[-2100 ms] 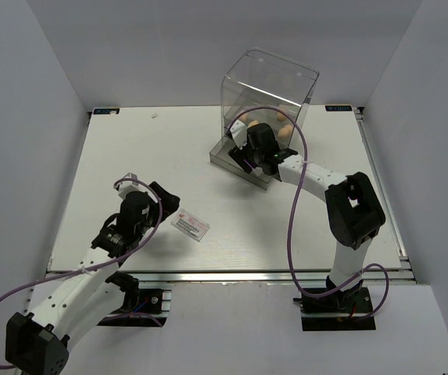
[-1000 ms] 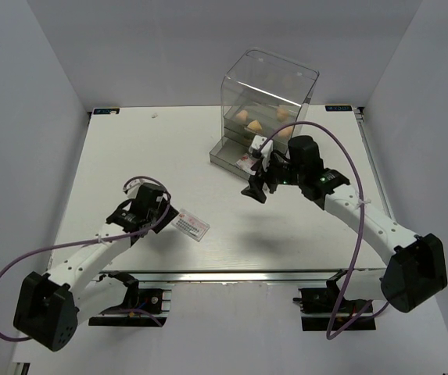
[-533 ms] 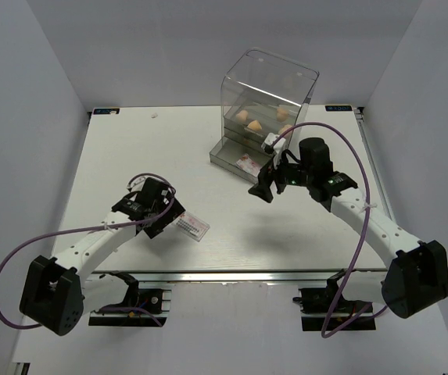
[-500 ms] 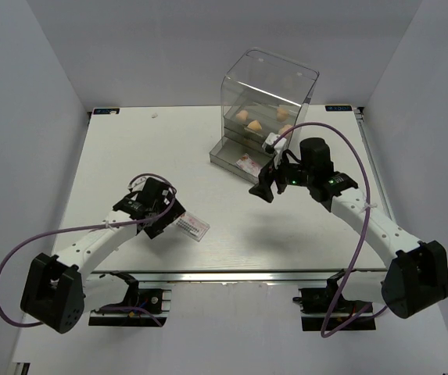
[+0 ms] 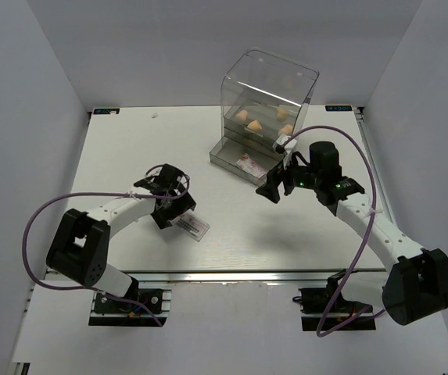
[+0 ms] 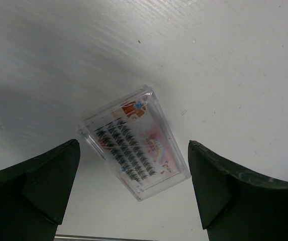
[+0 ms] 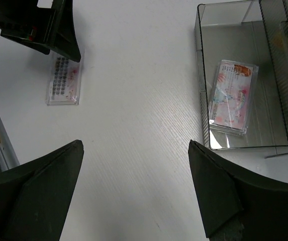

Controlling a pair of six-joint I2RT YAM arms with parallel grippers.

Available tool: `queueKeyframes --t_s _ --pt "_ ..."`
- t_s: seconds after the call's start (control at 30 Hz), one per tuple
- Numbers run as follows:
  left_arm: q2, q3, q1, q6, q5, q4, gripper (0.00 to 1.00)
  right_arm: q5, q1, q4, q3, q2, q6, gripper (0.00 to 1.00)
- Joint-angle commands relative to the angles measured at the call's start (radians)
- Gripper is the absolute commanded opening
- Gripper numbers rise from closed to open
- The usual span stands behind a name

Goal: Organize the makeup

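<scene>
My left gripper turns and lowers onto the flat white-pink packet next, fingers straddling its long sides, because it lies slanted between them.
A flat white-pink packet lies on the table; in the left wrist view it sits between my fingers. My left gripper is open just above and left of it, not touching it. A second packet lies in the open bottom drawer and shows in the right wrist view. My right gripper is open and empty in front of that drawer. Peach sponges sit in the upper drawers. No dark-brown-and-gold tubes show.
The tall clear drawer box stands at the back right of the white table. Its pulled-out bottom drawer juts toward the table's middle. The right wrist view also shows the loose packet and my left gripper.
My left gripper has swung right and come over the loose packet. My right gripper has drawn back from the open drawer, with a packet left lying in it.
</scene>
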Motion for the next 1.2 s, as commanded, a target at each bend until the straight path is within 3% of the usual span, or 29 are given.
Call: queueKeyframes --t_s 0.0,0.4,0.67,0.9,1.0,1.13,1.17 --pt "0.034 0.047 -0.002 0.002 0.011 -0.01 0.97 -0.021 -0.016 0.034 -0.009 -0.029 0.018 0.89" --pt "0.184 0.177 -0.021 -0.007 0.006 -0.085 0.97 -0.026 -0.043 0.042 -0.026 -0.037 0.032 0.89" --pt "0.342 0.296 -0.05 0.019 -0.033 -0.244 0.91 -0.029 -0.056 0.048 -0.033 -0.047 0.043 0.89" --pt "0.371 0.311 -0.073 0.036 -0.073 -0.284 0.83 -0.035 -0.063 0.062 -0.044 -0.057 0.057 0.89" --pt "0.362 0.308 -0.077 0.03 -0.079 -0.28 0.78 -0.035 -0.066 0.064 -0.044 -0.058 0.06 0.89" --pt "0.318 0.314 -0.077 0.032 -0.066 -0.258 0.55 -0.037 -0.073 0.062 -0.041 -0.061 0.06 0.89" --pt "0.308 0.319 -0.076 0.029 -0.061 -0.254 0.44 -0.035 -0.074 0.059 -0.04 -0.061 0.058 0.89"
